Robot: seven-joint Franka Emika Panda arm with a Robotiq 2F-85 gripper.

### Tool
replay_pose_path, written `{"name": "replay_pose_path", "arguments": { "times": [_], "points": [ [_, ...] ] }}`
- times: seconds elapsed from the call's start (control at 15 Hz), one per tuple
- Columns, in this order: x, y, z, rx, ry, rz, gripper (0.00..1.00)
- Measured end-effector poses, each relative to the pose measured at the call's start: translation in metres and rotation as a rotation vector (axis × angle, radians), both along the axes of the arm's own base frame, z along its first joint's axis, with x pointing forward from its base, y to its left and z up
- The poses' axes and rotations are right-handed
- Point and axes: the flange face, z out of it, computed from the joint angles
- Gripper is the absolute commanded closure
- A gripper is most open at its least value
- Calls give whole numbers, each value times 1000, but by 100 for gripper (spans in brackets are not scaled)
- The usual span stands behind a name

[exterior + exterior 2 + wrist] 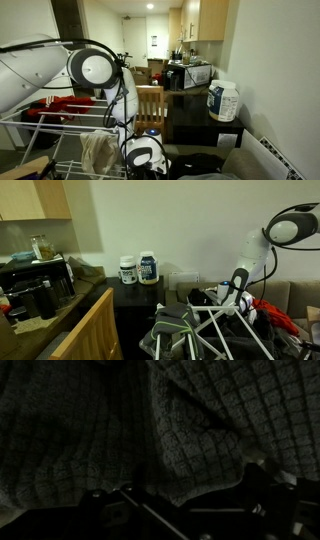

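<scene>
My gripper will stay low next and bring both fingers together on a fold of the dark grey knitted garment (192, 463), because it lies between the spread fingers.
My gripper (143, 152) hangs low over the laundry pile on the couch, beyond a white drying rack (40, 140) draped with laundry. The wrist view is dark and nearly filled by a grey waffle-weave cloth (200, 420) very close to the camera. The gripper (185, 510) stands open, its dark fingers (265, 490) spread wide at the bottom of that view. Nothing is gripped. A beige cloth (98, 150) hangs just beside the gripper, and a grey cloth (175, 330) lies over the rack.
A dark side table carries a white jug and a dark blue one with a white lid, seen against the wall. A wooden chair (150, 100) stands behind the rack. A microwave (190, 75) sits on the counter. Red fabric (265, 310) lies on the couch.
</scene>
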Motion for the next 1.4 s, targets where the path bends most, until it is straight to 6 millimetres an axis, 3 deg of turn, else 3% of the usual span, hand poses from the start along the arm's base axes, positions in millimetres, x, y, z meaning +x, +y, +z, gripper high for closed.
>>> {"name": "replay_pose_path", "arguments": {
  "times": [0.13, 0.8, 1.2, 1.4],
  "points": [
    [4, 2, -9, -12, -3, -18, 33],
    [10, 2, -26, -46, 17, -64, 97],
    [7, 2, -28, -39, 97, -74, 97],
    [16, -13, -10, -30, 130, -66, 97]
  ]
}}
